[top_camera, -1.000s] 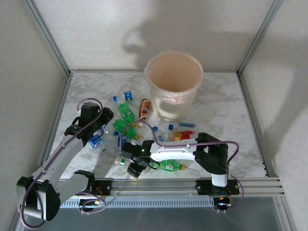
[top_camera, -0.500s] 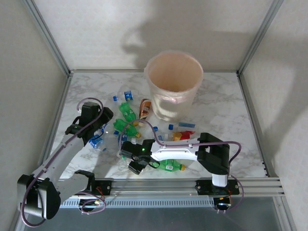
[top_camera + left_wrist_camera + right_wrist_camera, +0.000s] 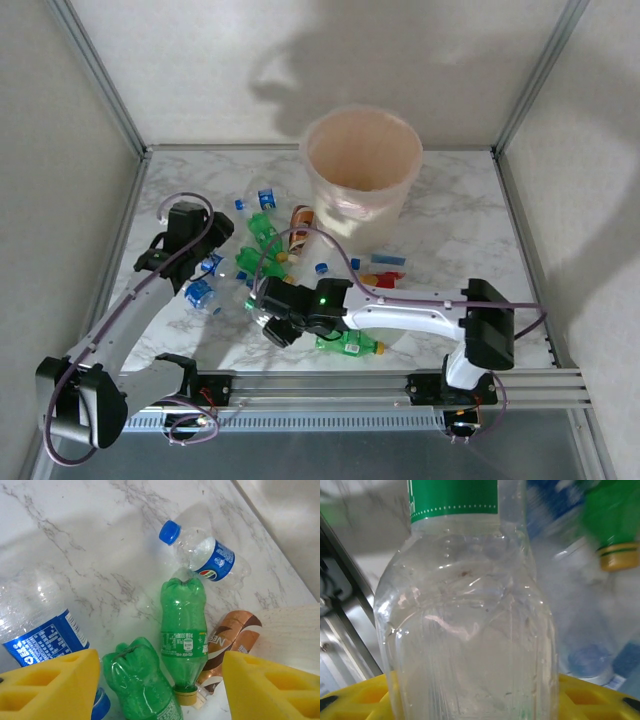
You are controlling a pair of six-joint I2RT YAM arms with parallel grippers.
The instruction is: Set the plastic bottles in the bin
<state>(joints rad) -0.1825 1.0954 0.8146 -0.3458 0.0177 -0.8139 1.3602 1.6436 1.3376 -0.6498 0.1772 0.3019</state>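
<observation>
The bin is outward of my right gripper, so next my right gripper should go up and carry the clear bottle outward over the cream bin's opening (image 3: 362, 156) to let it go.
The cream bin (image 3: 362, 165) with a pinkish liner stands at the back centre. Plastic bottles lie scattered in front of it: green ones (image 3: 262, 232), a brown-orange one (image 3: 300, 225) and a green one (image 3: 350, 343) near the rail. My right gripper (image 3: 272, 320) is shut on a clear bottle with a green label (image 3: 470, 630), which stands between its yellow pads (image 3: 600, 695). Above the left part of the pile my left gripper (image 3: 190, 240) hangs open. Between its pads lie two green bottles (image 3: 183, 630), with a clear blue-capped one (image 3: 205, 555) beyond them.
A clear bottle with a blue label (image 3: 40, 630) lies by my left pad, and the brown-orange bottle (image 3: 230, 640) by my right pad. A red and yellow item (image 3: 380, 280) sits right of the pile. Frame posts and walls enclose the marble table (image 3: 470, 230); a metal rail (image 3: 400, 382) runs along the front.
The right gripper has risen with the clear bottle, its elbow swinging right. The left gripper has shifted slightly toward the back.
</observation>
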